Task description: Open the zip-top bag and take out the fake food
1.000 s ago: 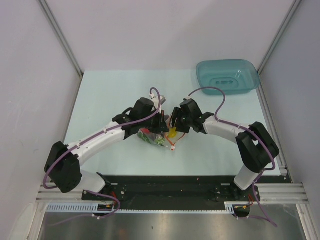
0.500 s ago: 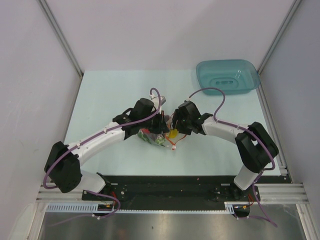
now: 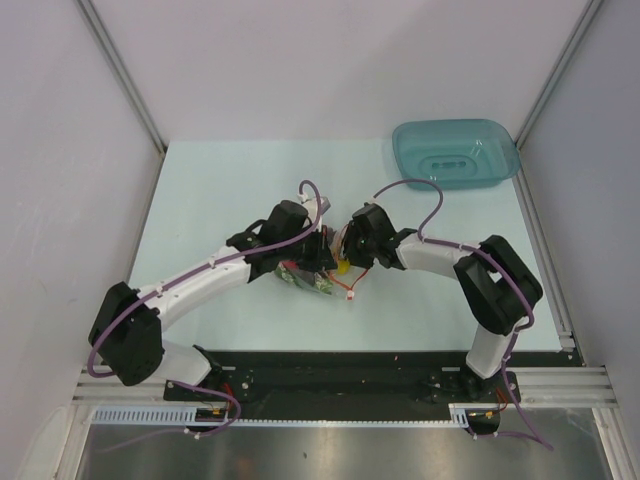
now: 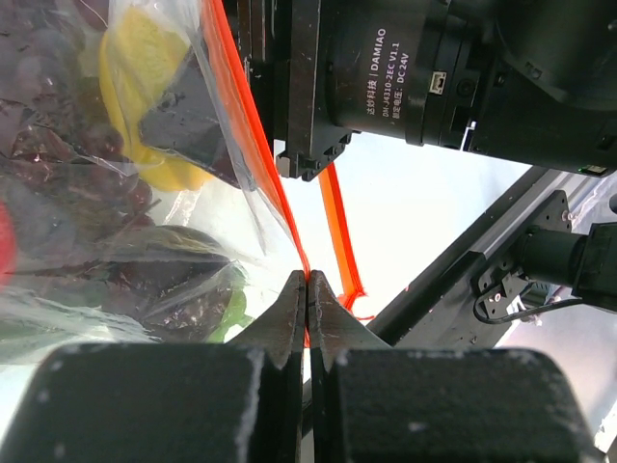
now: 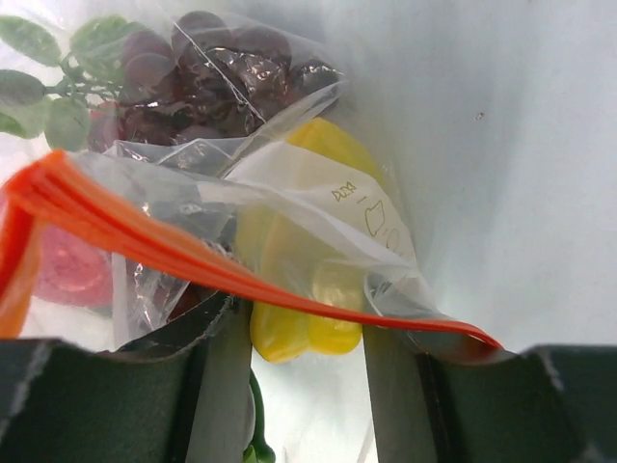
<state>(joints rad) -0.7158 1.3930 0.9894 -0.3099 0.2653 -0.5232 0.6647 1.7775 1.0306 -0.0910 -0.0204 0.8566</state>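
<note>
My right gripper pulls the lemon-like piece out of the bag next, takes it outward and lets go over the teal tray (image 3: 430, 160), since that is outward of the gripper.
The zip-top bag (image 3: 305, 278) lies on the table, its orange-red zipper strip (image 4: 253, 154) parted. My left gripper (image 4: 308, 285) is shut on that strip at the mouth's edge; in the top view it (image 3: 318, 257) is at the bag's right part. My right gripper (image 5: 301, 333) reaches into the bag's mouth, its fingers pressed against both sides of the yellow lemon-like piece (image 5: 307, 323), with the strip (image 5: 193, 258) crossing in front. Purple grapes (image 5: 207, 82), a red round piece (image 5: 72, 275) and green leaves (image 5: 58, 87) are inside the bag. The slider tab is hidden.
The teal translucent tray (image 3: 455, 155) stands at the table's back right corner. The right arm's motor housing (image 4: 424, 68) is close in front of the left gripper. White walls enclose the table on three sides.
My right gripper has moved left, closer to the left gripper and into the bag's mouth over the yellow piece. The left gripper has kept its hold on the strip.
</note>
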